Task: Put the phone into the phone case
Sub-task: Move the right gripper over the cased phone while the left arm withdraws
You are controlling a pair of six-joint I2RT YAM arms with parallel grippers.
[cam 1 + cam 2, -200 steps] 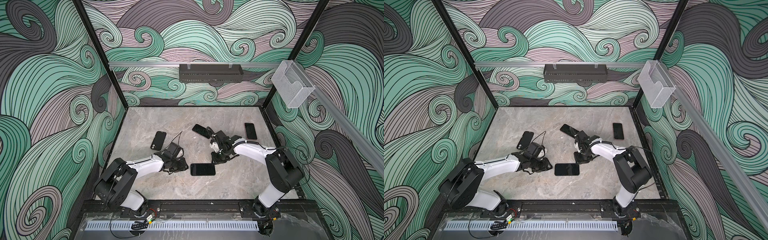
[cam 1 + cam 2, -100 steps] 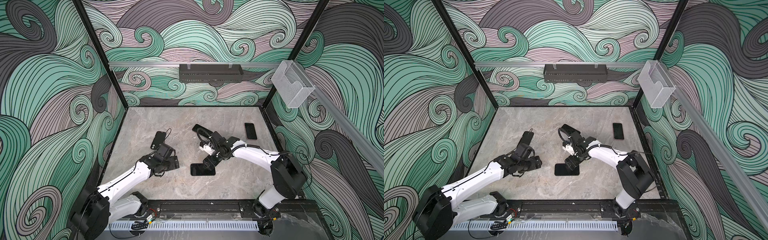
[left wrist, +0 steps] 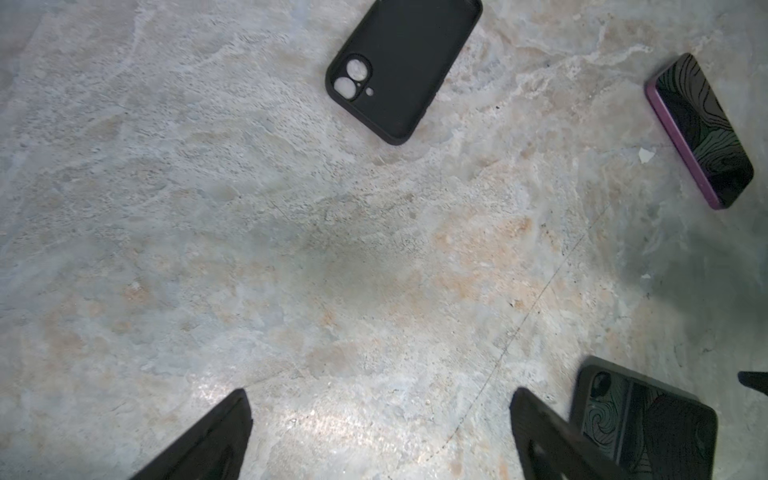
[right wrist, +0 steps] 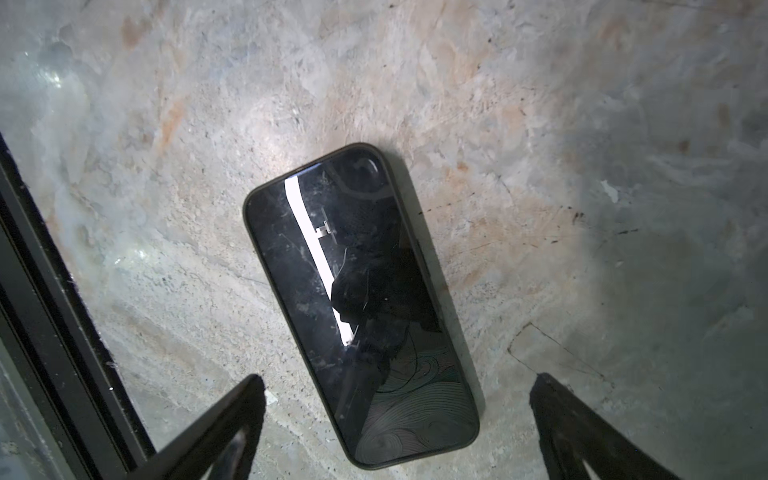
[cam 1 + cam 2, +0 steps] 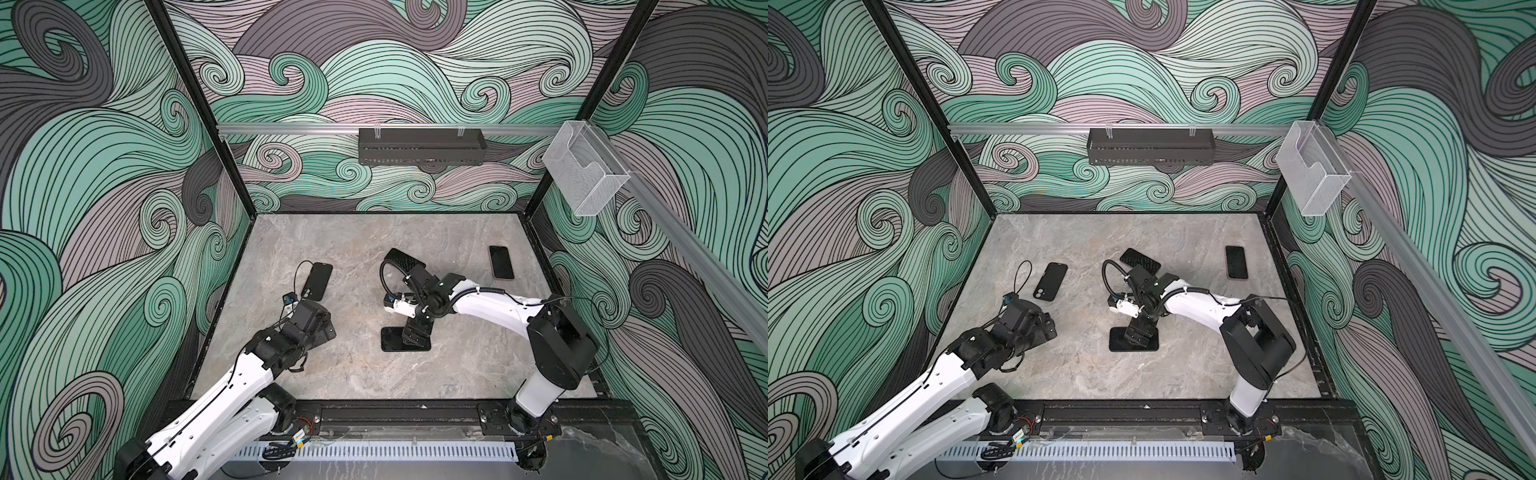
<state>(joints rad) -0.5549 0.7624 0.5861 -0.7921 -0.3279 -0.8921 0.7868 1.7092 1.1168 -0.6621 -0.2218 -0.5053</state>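
Observation:
The black phone lies below the right gripper, slanted between its open fingers, so the gripper should next go down and turn them to close across the phone's long edges.
A black phone [image 5: 390, 341] [image 5: 1118, 340] [image 4: 357, 299] lies flat and screen up in the middle of the table, with a dark rim around it. My right gripper [image 5: 415, 336] [image 5: 1140, 333] [image 4: 397, 377] hovers over its right end, open, with the phone's near end between the fingertips and untouched. An empty black phone case [image 5: 318, 281] [image 5: 1051, 281] [image 3: 401, 70] lies inside up at the left, camera cutout toward me. My left gripper [image 5: 326, 330] [image 5: 1047, 326] [image 3: 379, 392] is open over bare table, in front of the case and left of the phone [image 3: 644, 419].
A purple-rimmed phone [image 3: 702, 129] [image 5: 405, 259] lies behind the right wrist. Another dark phone [image 5: 501, 262] [image 5: 1236, 262] sits at the back right. A black shelf [image 5: 422, 145] and a clear box [image 5: 586, 174] hang on the rails. The black front frame [image 4: 50, 332] runs close by.
Both grippers have opened wide. The right gripper swung forward and left until it was over the phone's right end. The left arm folded back and its gripper drew well left, away from the phone.

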